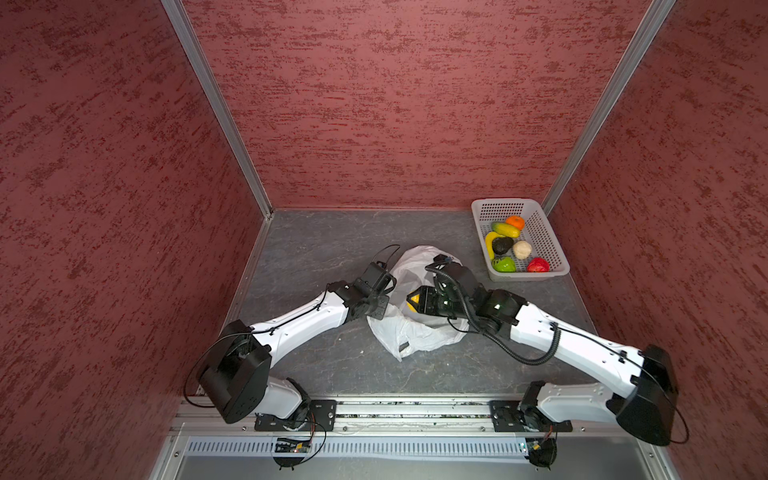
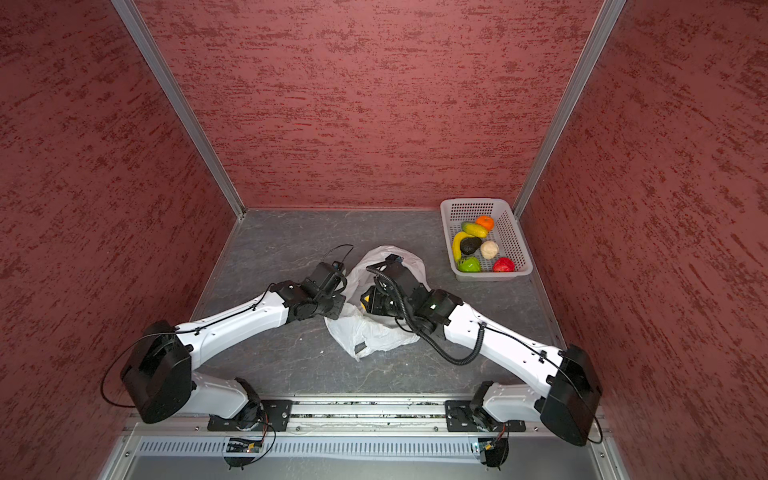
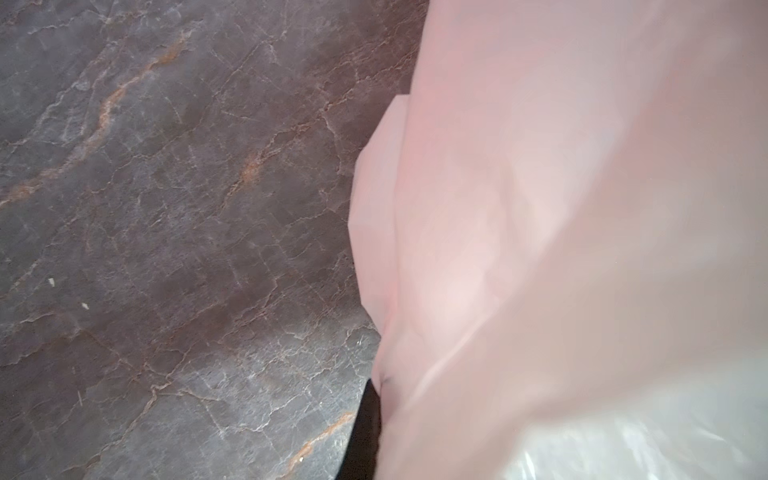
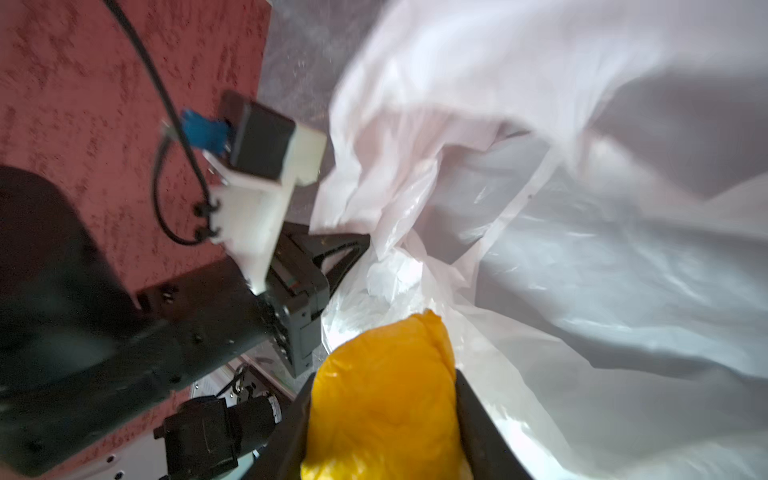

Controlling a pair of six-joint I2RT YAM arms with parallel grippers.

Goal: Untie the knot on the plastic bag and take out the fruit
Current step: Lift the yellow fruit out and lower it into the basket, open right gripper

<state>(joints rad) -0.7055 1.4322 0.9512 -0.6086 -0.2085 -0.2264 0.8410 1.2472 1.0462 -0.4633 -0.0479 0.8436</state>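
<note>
The left gripper has the fold of plastic point(image 1: 389, 310) point(image 3: 393, 404) between its fingers, and it will stay where it is and let go of the fold once the lemon is clear of the bag's opening.
The white plastic bag point(image 1: 415, 336) point(image 2: 374, 332) lies crumpled mid-table with its mouth open. No knot shows on it. My right gripper point(image 1: 411, 301) point(image 4: 384, 378) reaches into the mouth and is shut on a yellow lemon point(image 1: 413, 300) point(image 4: 386, 399), which sits between both black fingers. On the bag's left edge, my left gripper point(image 1: 380, 307) point(image 3: 382, 415) is shut on a fold of the plastic, which covers most of the left wrist view. Other fruit lies in the basket: orange point(image 1: 515, 222), mango point(image 1: 505, 229), banana point(image 1: 489, 245), avocado point(image 1: 502, 245).
The white perforated basket point(image 1: 552, 249) point(image 2: 515, 245) stands at the back right corner, also holding a pale round fruit point(image 1: 522, 249), a green apple point(image 1: 503, 264) and a red apple point(image 1: 538, 264). Red walls close in three sides. The grey marbled tabletop point(image 3: 166, 208) lies under the bag.
</note>
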